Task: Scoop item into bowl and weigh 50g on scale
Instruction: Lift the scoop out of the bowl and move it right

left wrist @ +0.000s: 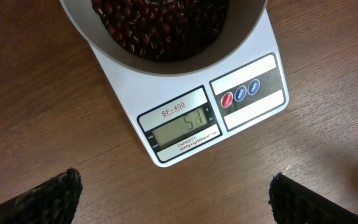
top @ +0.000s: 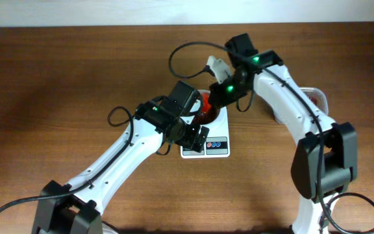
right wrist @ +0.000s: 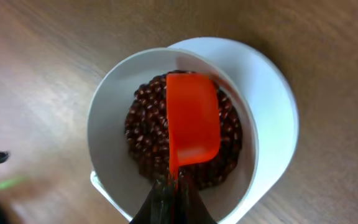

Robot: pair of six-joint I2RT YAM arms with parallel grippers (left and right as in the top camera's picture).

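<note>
The right gripper shifts to the right in the overhead view next, over the clear plastic tub point(top: 315, 100), to release the scoop, since the display reads about the asked weight.
The white bowl point(right wrist: 107, 118) stands on the white scale point(left wrist: 253, 37) and holds dark reddish-brown beans point(right wrist: 145, 134). The scale's grey display point(left wrist: 185, 129) reads about 51; red and blue buttons point(left wrist: 240, 93) sit beside it. My right gripper point(right wrist: 174, 198) is shut on the handle of an orange scoop point(right wrist: 192, 118), turned over above the beans in the bowl. My left gripper point(left wrist: 176, 205) is open and empty over bare table just in front of the scale. In the overhead view the scale point(top: 218, 144) lies mid-table, the bowl mostly hidden by both arms, the scoop point(top: 206, 104) partly showing.
A clear plastic tub point(top: 317, 96) shows at the right, mostly hidden behind the right arm. Brown wooden table point(top: 57, 84) surrounds the scale. The right arm's cable loops above the bowl.
</note>
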